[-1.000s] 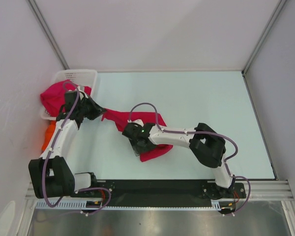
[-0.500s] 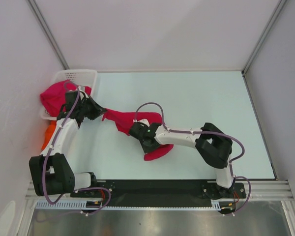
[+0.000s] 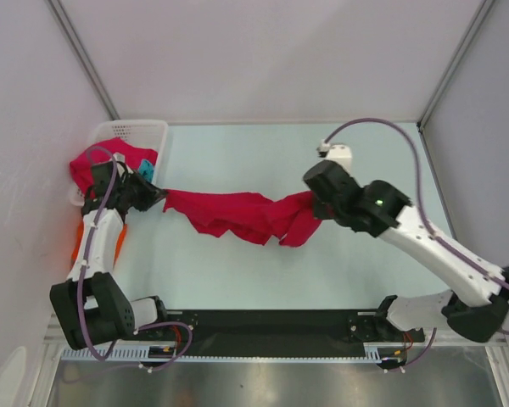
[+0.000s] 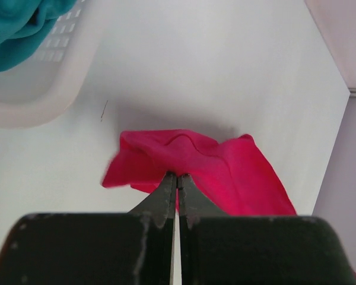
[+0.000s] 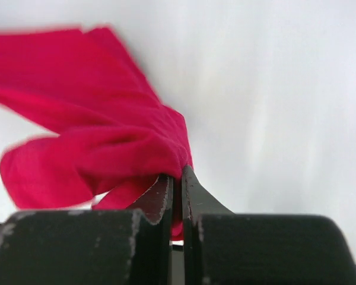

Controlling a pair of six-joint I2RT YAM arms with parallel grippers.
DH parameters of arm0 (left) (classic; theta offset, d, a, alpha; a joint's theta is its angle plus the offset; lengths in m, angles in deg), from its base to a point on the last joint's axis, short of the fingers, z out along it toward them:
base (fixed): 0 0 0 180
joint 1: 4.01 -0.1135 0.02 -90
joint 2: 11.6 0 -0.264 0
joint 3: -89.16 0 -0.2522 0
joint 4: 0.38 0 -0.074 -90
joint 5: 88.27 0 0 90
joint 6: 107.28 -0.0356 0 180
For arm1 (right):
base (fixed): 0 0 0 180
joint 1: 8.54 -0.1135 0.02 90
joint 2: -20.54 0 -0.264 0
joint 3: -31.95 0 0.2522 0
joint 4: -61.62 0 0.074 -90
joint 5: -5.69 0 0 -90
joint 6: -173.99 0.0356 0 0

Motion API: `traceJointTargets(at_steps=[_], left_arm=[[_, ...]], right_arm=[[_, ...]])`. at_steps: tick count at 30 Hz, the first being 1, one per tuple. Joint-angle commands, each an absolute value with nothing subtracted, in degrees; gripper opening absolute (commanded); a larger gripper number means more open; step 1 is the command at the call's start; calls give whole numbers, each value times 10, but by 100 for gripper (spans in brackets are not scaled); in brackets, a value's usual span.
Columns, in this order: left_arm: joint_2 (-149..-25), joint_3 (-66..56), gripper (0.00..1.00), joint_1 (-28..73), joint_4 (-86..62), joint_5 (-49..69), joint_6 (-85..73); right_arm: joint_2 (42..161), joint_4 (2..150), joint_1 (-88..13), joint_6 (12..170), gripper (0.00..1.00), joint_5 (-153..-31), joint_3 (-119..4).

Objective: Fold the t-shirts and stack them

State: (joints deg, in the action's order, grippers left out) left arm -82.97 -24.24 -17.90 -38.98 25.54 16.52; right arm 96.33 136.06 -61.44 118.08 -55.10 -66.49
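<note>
I need to lower my right gripper to the tabletop beneath the cloth, which lies below the gripper, and let go of the t-shirt's end there, because that end still hangs raised.
A crimson-red t-shirt (image 3: 237, 212) hangs stretched between both grippers, sagging in loose folds over the table's middle. My left gripper (image 3: 159, 195) is shut on its left end (image 4: 184, 160). My right gripper (image 3: 316, 198) is shut on its right end (image 5: 107, 148). A second crimson-red t-shirt (image 3: 110, 157) spills over the basket at the left. A bit of teal t-shirt (image 3: 145, 170) shows in the basket, also seen as teal cloth (image 4: 18, 24) at the top left of the left wrist view. An orange t-shirt (image 3: 78, 242) peeks out beside the left arm.
The white lattice basket (image 3: 140, 129) stands at the far left corner, its wall (image 4: 41, 83) close to my left gripper. White walls close in the table on three sides. The black rail (image 3: 271, 324) with the arm bases runs along the near edge.
My right gripper shut on the red shirt near the table's middle, then swung up and to the right, pulling the shirt out long. The left gripper shifted slightly left, keeping its grip.
</note>
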Motion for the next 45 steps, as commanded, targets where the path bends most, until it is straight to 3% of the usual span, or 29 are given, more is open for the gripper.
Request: traceJointTargets(at_steps=[1,10,17,28,30,31,33,34,35,40,45], left_arm=[[-778,-197,0,-198,-408,289,152],[-775,-160,0,-198,-419,335,172],[-907,-208,0,-198,-355,398,180],[-1060,-195,1,-188,-299,412,194],[-1064,-185,11,-188,-302,417,191],[-1057,-183,26,-188,-304,413,191],[-1049,-174,46,-188,-308,402,187],[-1043,-170,63,-186,-321,398,184],[-1042,-164,69,-185,-326,394,179],[-1022,-182,86,-174,-344,378,171],[-1004,-221,87,-158,-351,334,159]], right_arm=[[905,1457,-592,1206,0,-476,-687],[903,1366,-528,1185,0,-535,-589],[996,1216,-475,1143,3,-630,-467],[1204,1121,-448,1076,11,-630,-529],[1221,1124,-448,1066,11,-627,-551],[1229,1124,-448,1064,12,-626,-555],[1233,1128,-448,1060,13,-624,-569],[1232,1127,-448,1059,14,-622,-572],[1230,1127,-447,1057,16,-622,-574],[1221,1134,-446,1049,23,-615,-585],[1213,1139,-446,1047,27,-617,-588]])
